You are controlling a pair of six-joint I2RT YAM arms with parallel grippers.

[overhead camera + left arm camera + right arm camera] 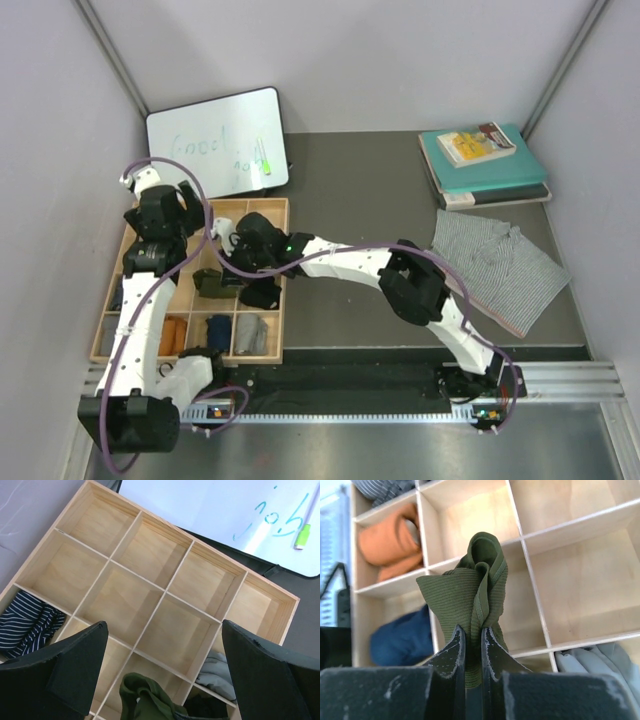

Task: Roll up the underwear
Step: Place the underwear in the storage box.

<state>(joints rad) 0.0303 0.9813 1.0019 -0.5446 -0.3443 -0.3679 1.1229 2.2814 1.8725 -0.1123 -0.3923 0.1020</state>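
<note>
My right gripper should next carry the bunched olive green underwear [470, 587] down into the tray's middle compartment beside the blue cloth, because that compartment is empty.
My right gripper [472, 628] is shut on the bunched olive green underwear [470, 587] and holds it over a middle compartment of the wooden divided tray [538, 531]. In the top view this gripper [228, 281] and the green cloth [212, 284] are over the tray [284, 285]. My left gripper [163, 625] is open and empty above the tray [287, 615], with the green underwear [145, 697] below it; in the top view it [172, 212] hovers near the tray's far left. The light grey underwear [217, 672] lies in a tray compartment [595, 662]. The patterned grey-and-white underwear [500, 262] lies flat on the table at the right.
Other compartments hold an orange cloth [390, 542], a blue cloth [402, 637] and a navy striped cloth [25, 625]. A whiteboard [215, 140] with a green marker [266, 160] lies behind the tray. Teal books [485, 165] are stacked at the back right.
</note>
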